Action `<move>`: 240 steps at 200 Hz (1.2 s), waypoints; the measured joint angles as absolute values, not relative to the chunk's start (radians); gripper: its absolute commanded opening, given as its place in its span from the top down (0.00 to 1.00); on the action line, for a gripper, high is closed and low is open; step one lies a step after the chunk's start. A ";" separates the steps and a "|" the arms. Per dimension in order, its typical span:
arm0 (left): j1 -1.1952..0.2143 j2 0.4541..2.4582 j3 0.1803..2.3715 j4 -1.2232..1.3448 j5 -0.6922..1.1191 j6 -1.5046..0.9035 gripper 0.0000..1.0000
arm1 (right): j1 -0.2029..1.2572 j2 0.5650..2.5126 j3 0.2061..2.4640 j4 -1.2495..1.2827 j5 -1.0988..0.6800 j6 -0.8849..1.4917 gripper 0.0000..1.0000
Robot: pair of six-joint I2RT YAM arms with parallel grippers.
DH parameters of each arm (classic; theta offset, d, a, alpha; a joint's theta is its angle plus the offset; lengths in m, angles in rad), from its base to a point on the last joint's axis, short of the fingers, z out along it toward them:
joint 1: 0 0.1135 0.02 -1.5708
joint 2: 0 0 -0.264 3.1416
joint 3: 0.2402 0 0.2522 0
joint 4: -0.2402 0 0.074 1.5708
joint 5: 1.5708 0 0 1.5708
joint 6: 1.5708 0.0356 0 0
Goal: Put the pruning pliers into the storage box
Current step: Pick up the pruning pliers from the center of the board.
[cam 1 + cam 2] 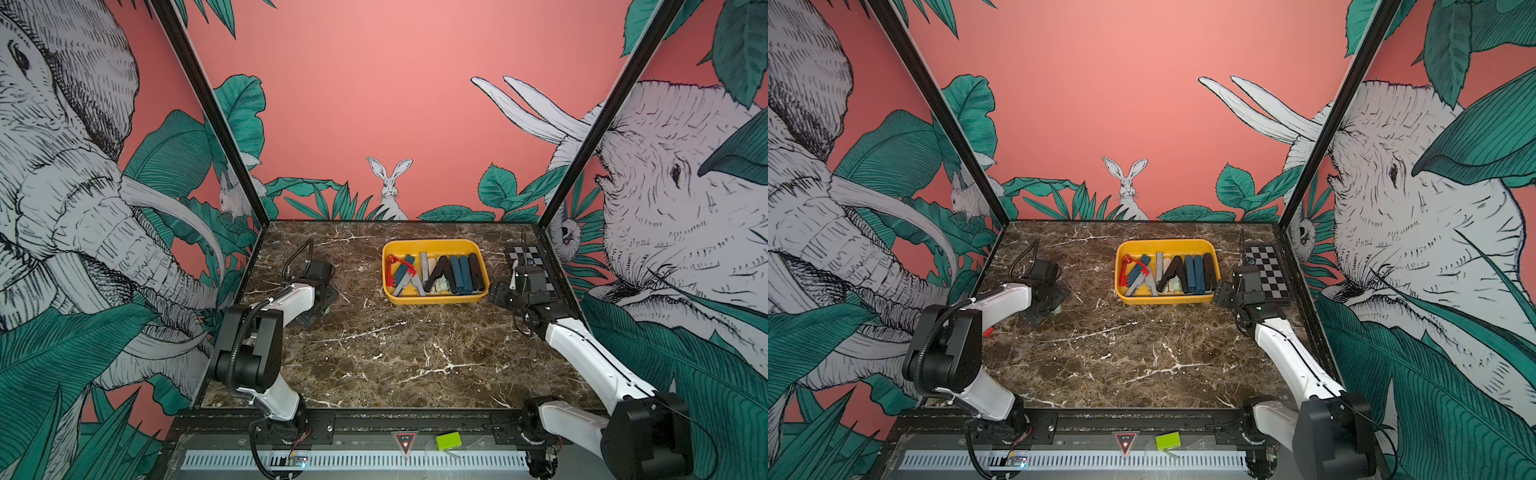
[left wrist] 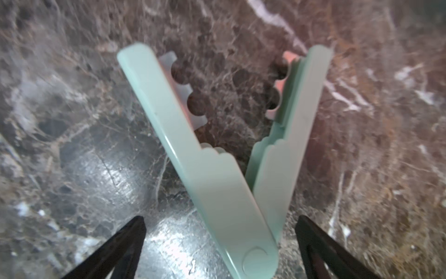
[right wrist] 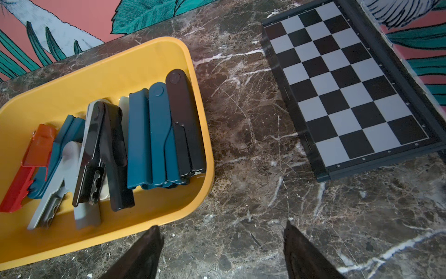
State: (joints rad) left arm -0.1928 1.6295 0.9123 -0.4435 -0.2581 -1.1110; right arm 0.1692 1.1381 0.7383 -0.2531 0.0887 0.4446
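Observation:
The arms of the mint pliers (image 2: 217, 174) are spread in a V, so my left gripper should move down past the hinge end to the middle of the pliers and close from both sides.
A mint pruning pliers (image 2: 217, 174) lies spread in a V on the marble table. My left gripper (image 2: 220, 217) is open, with one black fingertip (image 2: 137, 224) on each side of its hinge end, clear of it. In a top view the left gripper (image 1: 1050, 305) hangs low over the table's left part and hides most of this pliers. The yellow storage box (image 1: 432, 242) (image 1: 1167, 242) holds several pruning pliers (image 1: 440, 274) (image 3: 154, 135) in teal, black, grey and red. My right gripper (image 3: 221, 224) (image 1: 498, 295) is open and empty over bare marble by the box's right end.
A black-and-white chequered board (image 1: 530, 259) (image 3: 345, 91) lies flat along the right wall, just beyond the right gripper. A small red piece (image 1: 988, 331) shows beside the left arm's elbow. A green block (image 1: 448, 440) sits on the front rail, off the table.

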 measured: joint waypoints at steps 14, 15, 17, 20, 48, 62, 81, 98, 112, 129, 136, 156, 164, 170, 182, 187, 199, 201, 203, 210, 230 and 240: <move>-0.191 1.641 0.916 -0.444 -0.258 -1.122 0.01 | 0.169 1.138 0.738 -0.253 0.093 0.442 0.22; -0.190 1.642 0.917 -0.444 -0.258 -1.123 0.01 | 0.169 1.138 0.738 -0.253 0.093 0.441 0.22; -0.189 1.645 0.919 -0.444 -0.258 -1.125 0.01 | 0.169 1.138 0.738 -0.252 0.094 0.441 0.22; -0.188 1.648 0.922 -0.445 -0.258 -1.127 0.01 | 0.169 1.138 0.737 -0.252 0.094 0.441 0.22; -0.170 1.708 0.974 -0.447 -0.262 -1.132 0.01 | 0.169 1.142 0.738 -0.252 0.096 0.441 0.22; -0.159 1.740 1.013 -0.449 -0.270 -1.126 0.01 | 0.169 1.145 0.737 -0.252 0.097 0.441 0.22; -0.142 1.768 1.042 -0.449 -0.279 -1.112 0.01 | 0.168 1.145 0.737 -0.252 0.101 0.439 0.21; -0.128 1.771 1.044 -0.447 -0.281 -1.099 0.01 | 0.166 1.145 0.735 -0.251 0.109 0.437 0.21; -0.120 1.775 1.048 -0.447 -0.280 -1.090 0.02 | 0.163 1.144 0.725 -0.251 0.118 0.437 0.21; -0.113 1.786 1.055 -0.445 -0.280 -1.082 0.09 | 0.162 1.144 0.720 -0.256 0.121 0.437 0.21; -0.110 1.788 1.055 -0.444 -0.282 -1.079 0.12 | 0.161 1.144 0.720 -0.256 0.123 0.437 0.21; -0.105 1.785 1.044 -0.426 -0.287 -1.072 0.23 | 0.159 1.143 0.720 -0.257 0.124 0.437 0.20; -0.103 1.782 1.038 -0.418 -0.288 -1.066 0.33 | 0.158 1.143 0.720 -0.258 0.125 0.437 0.20; -0.100 1.781 1.033 -0.410 -0.289 -1.061 0.43 | 0.158 1.142 0.720 -0.259 0.125 0.437 0.20; -0.096 1.777 1.022 -0.389 -0.286 -1.046 0.61 | 0.157 1.141 0.719 -0.260 0.128 0.437 0.20; -0.094 1.776 1.018 -0.381 -0.282 -1.037 0.64 | 0.156 1.140 0.719 -0.260 0.130 0.437 0.20; -0.090 1.772 1.005 -0.350 -0.272 -1.024 0.69 | 0.154 1.135 0.714 -0.259 0.135 0.437 0.19; -0.089 1.771 1.003 -0.343 -0.270 -1.024 0.71 | 0.153 1.135 0.713 -0.259 0.136 0.437 0.19; -0.089 1.771 1.002 -0.337 -0.268 -1.025 0.72 | 0.152 1.134 0.712 -0.260 0.137 0.437 0.19; -0.087 1.769 0.995 -0.313 -0.255 -1.018 0.77 | 0.149 1.132 0.708 -0.260 0.139 0.437 0.19; -0.082 1.768 0.976 -0.220 -0.205 -0.997 1.00 | 0.139 1.130 0.703 -0.266 0.144 0.437 0.19; -0.081 1.768 0.962 -0.163 -0.173 -0.995 1.00 | 0.131 1.128 0.700 -0.266 0.146 0.436 0.18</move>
